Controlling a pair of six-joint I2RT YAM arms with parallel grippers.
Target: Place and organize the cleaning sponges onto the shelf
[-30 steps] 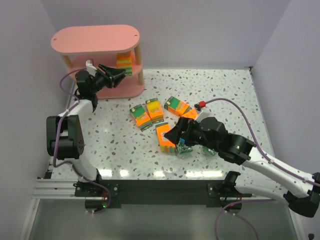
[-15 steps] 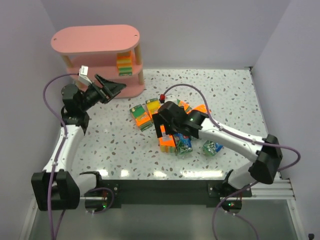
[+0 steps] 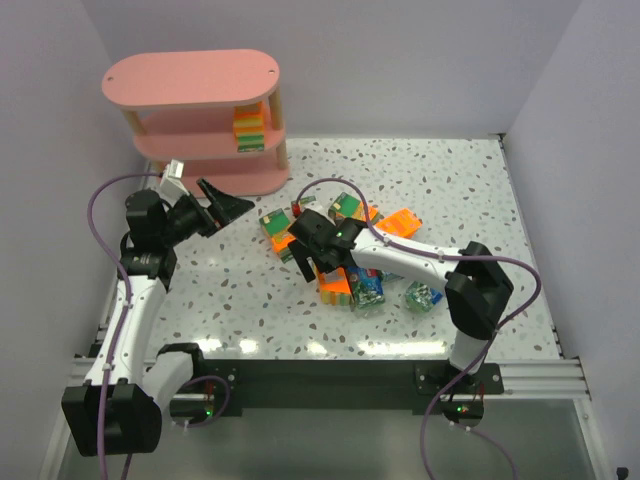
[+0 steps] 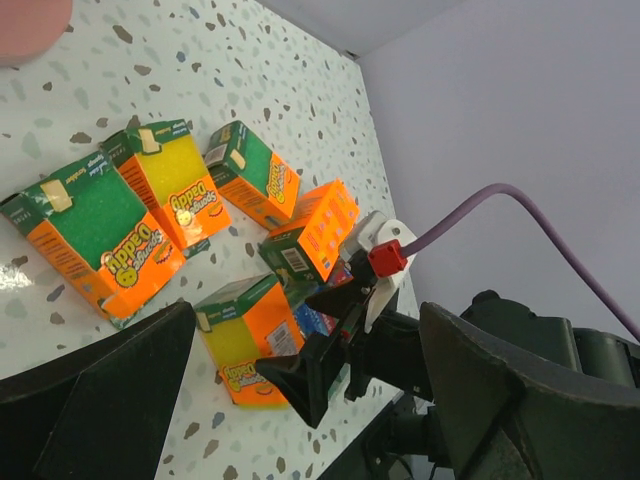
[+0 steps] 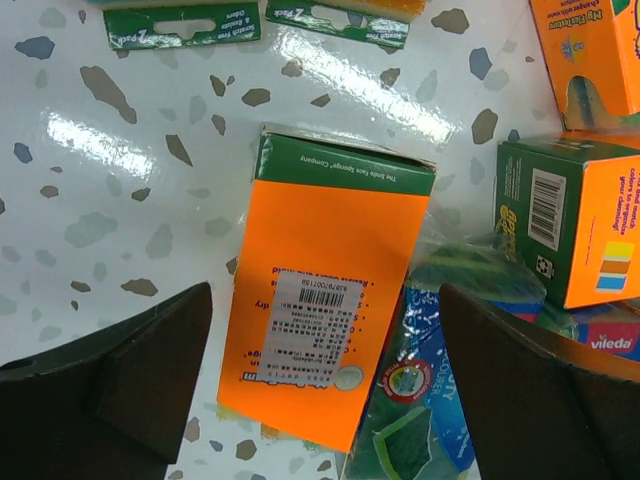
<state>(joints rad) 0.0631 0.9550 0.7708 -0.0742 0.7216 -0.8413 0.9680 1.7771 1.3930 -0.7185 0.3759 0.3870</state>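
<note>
My right gripper lowers to the orange pack next and brings its fingers in along the pack's long sides, since its label side already lies between them.
The pink shelf (image 3: 190, 80) stands at the far left, and one orange sponge pack (image 3: 248, 130) sits on its middle tier. Several more sponge packs lie mid-table: orange ones (image 3: 278, 232), (image 3: 345, 208), (image 3: 398, 222) and blue-green ones (image 3: 365, 290), (image 3: 423, 295). My left gripper (image 3: 225, 207) hangs open and empty in front of the shelf, pointing at the pile (image 4: 250, 335). My right gripper (image 3: 315, 255) is open above an orange pack (image 5: 325, 320), whose label side lies between the spread fingers (image 5: 110, 390). A blue-green pack (image 5: 430, 380) lies against it.
White walls close the table on the left, back and right. A green-and-orange pack (image 5: 570, 220) stands close on the right of my right gripper. The right arm's purple cable (image 3: 350, 190) loops over the pile. A corner of the shelf base (image 4: 30, 20) shows in the left wrist view.
My left gripper opened and drew back from the shelf toward the table, leaving the orange pack on the middle tier. My right arm swung left over the orange pack in the pile.
</note>
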